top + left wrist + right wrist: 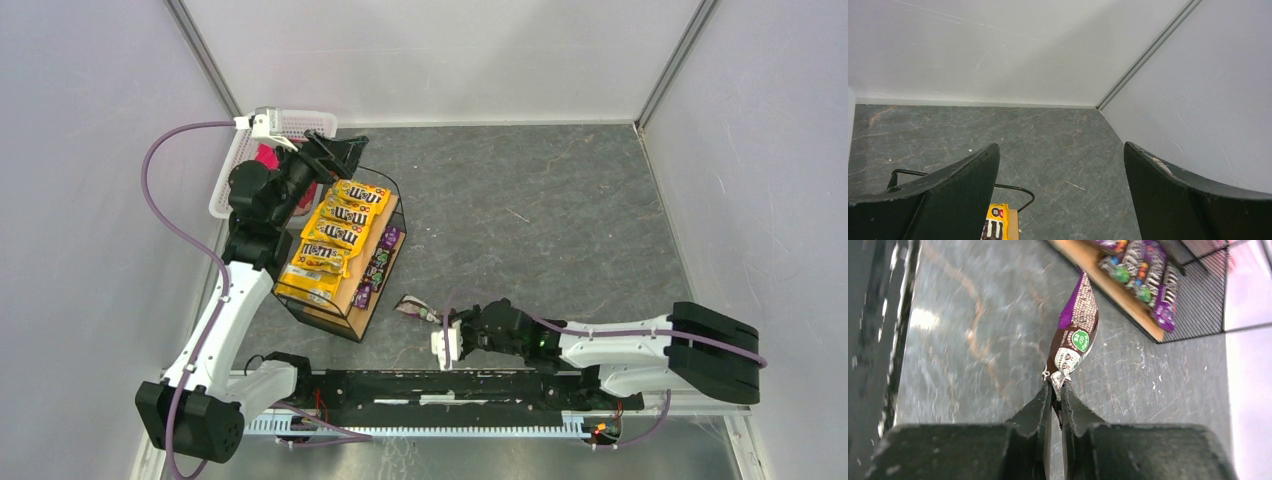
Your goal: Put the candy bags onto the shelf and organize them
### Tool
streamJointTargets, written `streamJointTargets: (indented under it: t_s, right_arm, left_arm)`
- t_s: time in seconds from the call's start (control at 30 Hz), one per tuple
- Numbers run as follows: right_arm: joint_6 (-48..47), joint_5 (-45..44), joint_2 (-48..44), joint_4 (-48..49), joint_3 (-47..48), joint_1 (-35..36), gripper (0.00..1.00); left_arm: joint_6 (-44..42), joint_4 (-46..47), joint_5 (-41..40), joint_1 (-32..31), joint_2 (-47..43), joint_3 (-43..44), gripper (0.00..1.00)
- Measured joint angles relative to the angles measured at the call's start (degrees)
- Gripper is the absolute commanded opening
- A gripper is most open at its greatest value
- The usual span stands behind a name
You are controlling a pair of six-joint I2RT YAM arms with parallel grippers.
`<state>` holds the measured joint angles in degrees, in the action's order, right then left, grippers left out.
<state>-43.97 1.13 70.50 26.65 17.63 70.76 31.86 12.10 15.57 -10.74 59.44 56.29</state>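
Note:
My right gripper should move the purple and brown candy bag (1074, 335) to the left in the top view, over the shelf's lower plank, since the other purple bags are there.
The black wire shelf (377, 301) with wooden tiers stands left of centre. Several yellow candy bags (330, 240) lie on its upper tier and purple ones (378, 266) on the lower plank. My right gripper (437, 322) is shut on the end of a purple and brown candy bag (1074, 335) and holds it above the floor right of the shelf; the bag also shows in the top view (412, 308). My left gripper (345, 150) is open and empty above the shelf's far end. In the left wrist view (1060, 150) a yellow bag (996, 224) shows below.
A white perforated basket (237, 170) with a pink cloth (266, 156) stands behind the left arm by the left wall. Grey walls enclose the marbled grey floor (540, 210). A black rail (450, 385) runs along the near edge.

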Motion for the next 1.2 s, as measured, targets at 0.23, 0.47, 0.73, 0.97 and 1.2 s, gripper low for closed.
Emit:
streamJointTargets:
  t_s: [0.23,0.47,0.73,0.97,1.2]
  right_arm:
    - [31.4,-1.6,-3.0,-1.6,7.2,-5.3,0.00]
    - [61.4,15.2,4.9,2.3,9.1,-16.5,0.02]
    - [81.5,32.8,13.8,12.4,12.2,-19.8,0.01]
    - [97.3,37.8,18.4,26.9,12.3,-19.9,0.01]
    - [105.8,37.8,28.2,35.8,18.3,-18.6,0.01]
  left_arm:
    - [0.0,-0.1,-0.1,0.0,0.1,0.0,0.99]
    - [-0.9,-1.5,-0.6,0.0,0.3,0.1,0.99]
    - [-1.9,-2.6,-0.7,0.0,1.0,0.2,0.99]
    - [-1.9,-2.6,-0.6,0.0,1.0,0.3,0.99]
    - [-1.9,-2.7,-0.5,0.0,1.0,0.3,0.99]
